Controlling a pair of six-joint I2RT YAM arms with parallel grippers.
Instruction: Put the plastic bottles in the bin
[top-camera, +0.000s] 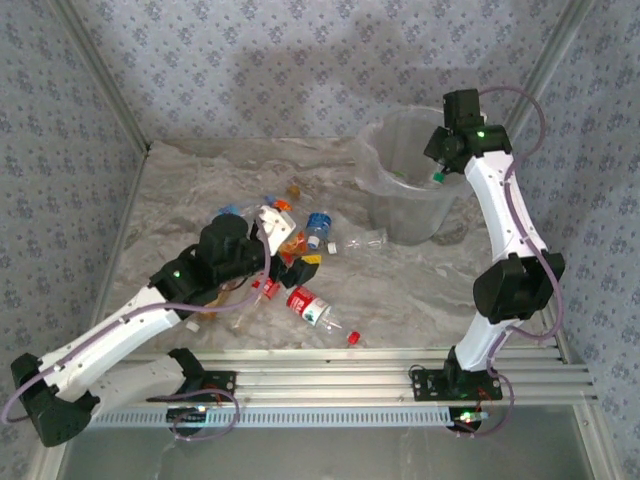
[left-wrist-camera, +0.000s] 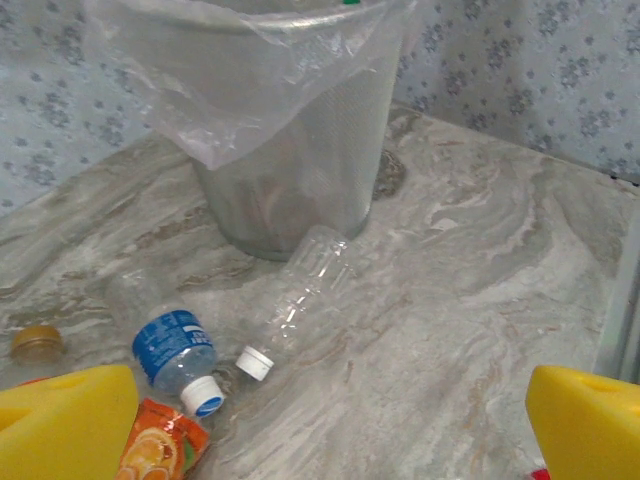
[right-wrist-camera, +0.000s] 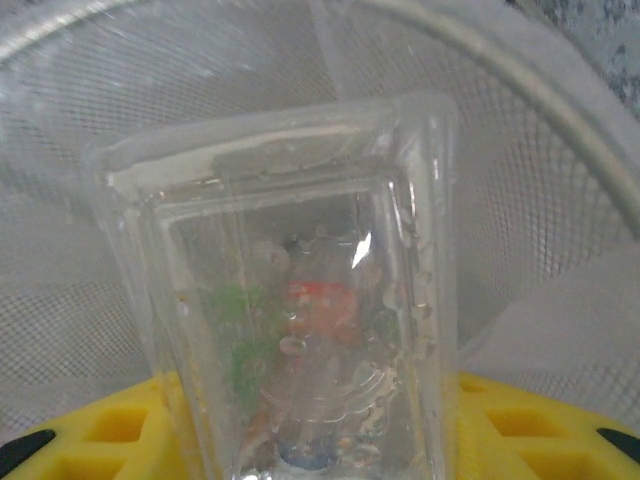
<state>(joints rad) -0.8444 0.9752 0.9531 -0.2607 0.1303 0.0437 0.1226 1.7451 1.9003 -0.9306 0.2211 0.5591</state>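
Note:
The bin's rim curves around the clear plastic bottle, so my right gripper must lower it deeper into the bin's bag-lined inside below and release it there.
My right gripper (top-camera: 440, 166) hangs over the bin (top-camera: 400, 205), a big translucent bucket lined with a clear bag. It is shut on a clear plastic bottle (right-wrist-camera: 290, 300), which stands between its yellow fingers (right-wrist-camera: 100, 435) above the bin's mesh wall (right-wrist-camera: 150, 90); a green cap (top-camera: 438, 177) shows below the gripper. My left gripper (left-wrist-camera: 335, 430) is open and high over the pile of bottles (top-camera: 290, 255), with nothing between its fingers. Ahead of it lie a clear white-capped bottle (left-wrist-camera: 305, 290), a blue-labelled bottle (left-wrist-camera: 172, 345) and an orange packet (left-wrist-camera: 160, 450). The bin (left-wrist-camera: 300, 170) stands beyond them.
A red-labelled bottle (top-camera: 308, 305) with a red cap (top-camera: 353, 339) lies near the table's front edge. An amber-capped bottle (left-wrist-camera: 38, 342) sits at the left. Patterned walls close the table in at the back and both sides. Bare marble lies right of the pile.

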